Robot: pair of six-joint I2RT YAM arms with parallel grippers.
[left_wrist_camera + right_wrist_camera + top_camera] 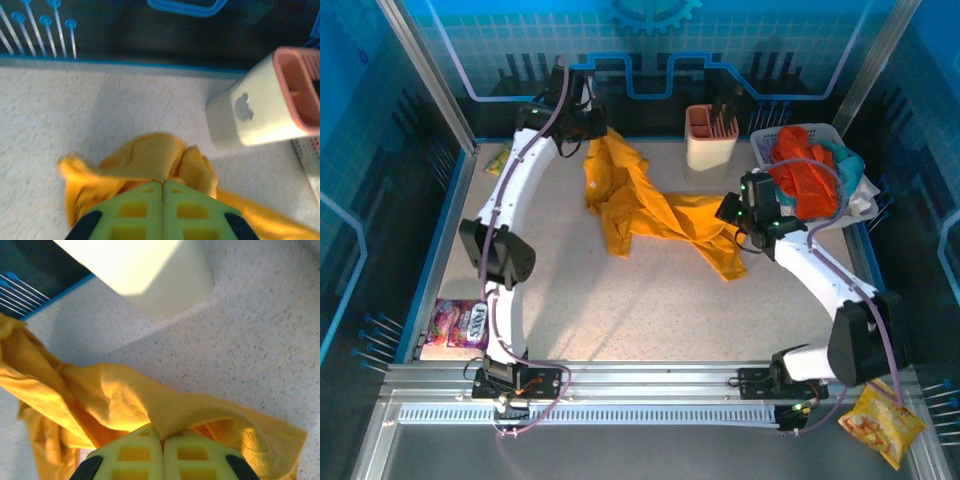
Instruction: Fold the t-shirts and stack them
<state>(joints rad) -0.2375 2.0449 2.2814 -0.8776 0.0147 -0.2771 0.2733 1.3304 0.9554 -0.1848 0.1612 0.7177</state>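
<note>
My right gripper should move back and down next and release the pinched cloth on the bare tabletop, which lies back from the gripper and has room to spread the shirt.
A mustard-yellow t-shirt (650,210) hangs crumpled and stretched between my grippers over the back middle of the table. My left gripper (592,132) is shut on its far left end, the cloth (150,155) bunching just past the closed tips (163,184). My right gripper (735,215) is shut on the shirt's right part, a fold of yellow cloth (165,405) pinched between its fingers (162,437). More t-shirts, orange-red (800,170) and teal (845,160), are piled in a white basket (767,137) at the back right.
A cream holder with a pink rim (712,135) stands at the back, between shirt and basket; it also appears close by in the left wrist view (265,100). A snack packet (460,323) lies at the left edge and an orange snack bag (882,420) off the table's front right.
</note>
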